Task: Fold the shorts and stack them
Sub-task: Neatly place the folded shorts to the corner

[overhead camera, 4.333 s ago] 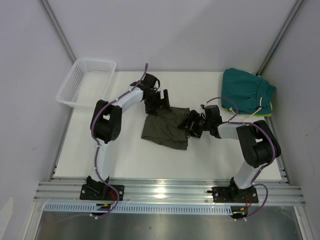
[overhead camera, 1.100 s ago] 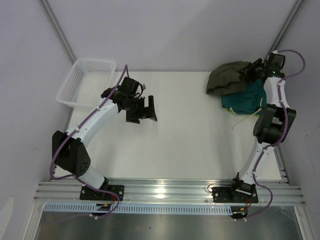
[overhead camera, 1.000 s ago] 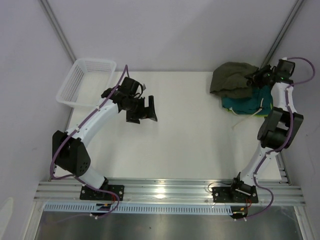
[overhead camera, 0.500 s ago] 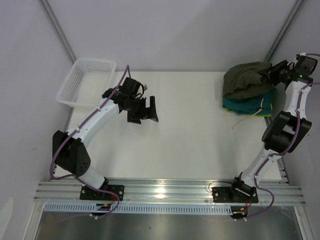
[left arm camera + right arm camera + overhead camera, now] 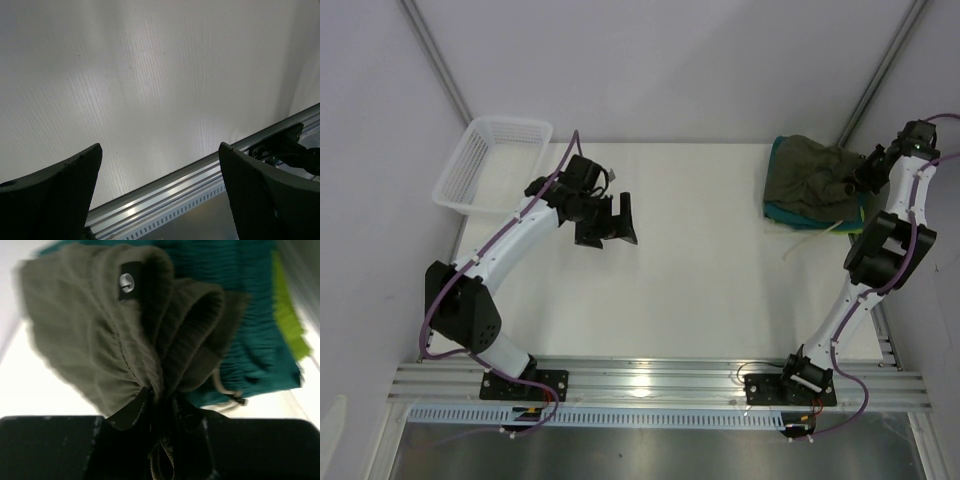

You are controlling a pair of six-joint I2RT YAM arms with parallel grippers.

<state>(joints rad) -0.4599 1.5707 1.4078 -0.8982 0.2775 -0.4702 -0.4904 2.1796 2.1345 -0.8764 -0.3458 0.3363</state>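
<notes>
The robot's right gripper should next go down and move away from the robot's base, over the teal shorts' edge (image 5: 210, 399).
The folded olive-green shorts (image 5: 812, 170) hang over the folded teal shorts (image 5: 800, 212) at the table's far right corner. My right gripper (image 5: 850, 186) is at their right edge, shut on the bunched olive cloth. In the right wrist view the olive shorts (image 5: 100, 325) hang gathered from my right gripper (image 5: 170, 405), with the teal shorts (image 5: 250, 315) and a white drawstring (image 5: 225, 390) under them. My left gripper (image 5: 610, 220) hovers over the left middle of the table, open. The left wrist view shows my left gripper (image 5: 160, 190) with nothing between its fingers.
A white plastic basket (image 5: 490, 165) stands at the far left corner. A lime-green cloth edge (image 5: 287, 320) shows under the teal pair. The metal rail (image 5: 650, 385) runs along the table's near edge. Grey walls close in on the sides and back.
My right gripper has carried the olive shorts rightward and up over the teal pair. The left arm has moved up and away.
</notes>
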